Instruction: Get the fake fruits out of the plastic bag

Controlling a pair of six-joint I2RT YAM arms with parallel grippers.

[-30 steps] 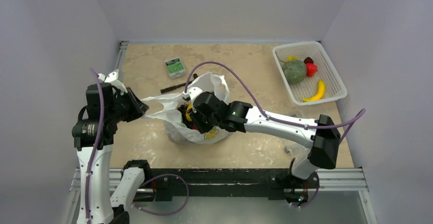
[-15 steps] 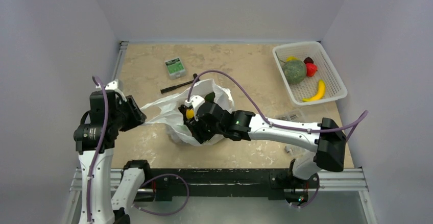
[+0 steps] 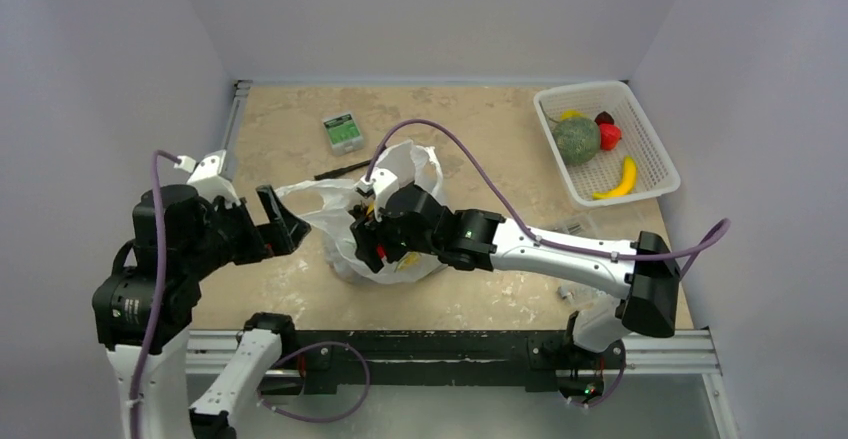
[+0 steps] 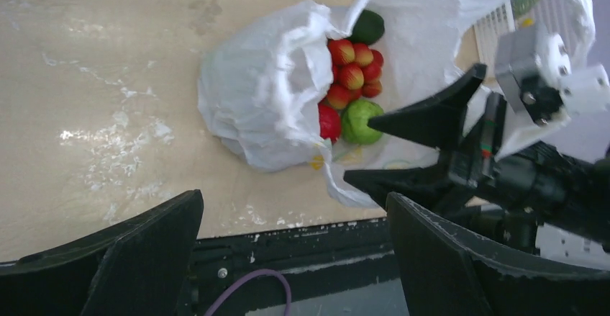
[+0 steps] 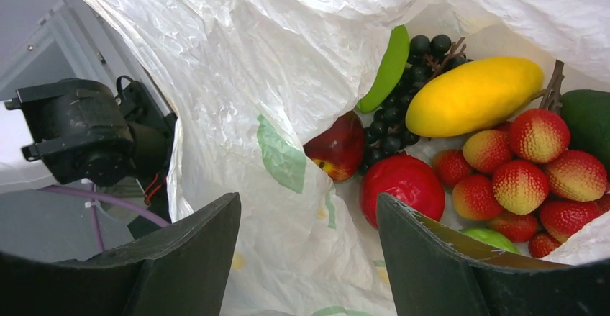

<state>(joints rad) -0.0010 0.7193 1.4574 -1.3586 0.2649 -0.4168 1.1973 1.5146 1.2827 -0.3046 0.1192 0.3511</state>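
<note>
Next, my left gripper needs to reach down and across to the bag's film clear of fruit, as the bag's nearest rim (image 3: 319, 220) (image 4: 283, 89) lies below it and to its right in the top view.
The white plastic bag (image 3: 338, 215) lies open in the middle of the table, fake fruits showing in its mouth. In the right wrist view I see a yellow mango (image 5: 475, 95), black grapes (image 5: 392, 125), a red apple (image 5: 403, 186), a green pod (image 5: 388, 68) and several red-yellow berries (image 5: 518, 183). My right gripper (image 5: 309, 258) is open at the bag's mouth, over its printed film (image 5: 288, 158), gripping nothing. My left gripper (image 4: 295, 258) stands wide open and empty, to the left of the bag (image 4: 266, 107). A green fruit (image 4: 362, 120) and an avocado (image 4: 369, 25) show there too.
A white basket (image 3: 586, 87) at the back right holds a green melon (image 3: 577, 141), a banana (image 3: 622, 179) and a red fruit (image 3: 609, 136). A small green-labelled box (image 3: 343, 131) and a black tool (image 3: 335, 171) lie behind the bag. Walls enclose the table.
My left gripper has opened, let go of the bag's handle and drawn back toward the near left. My right gripper has opened wider at the bag's mouth.
</note>
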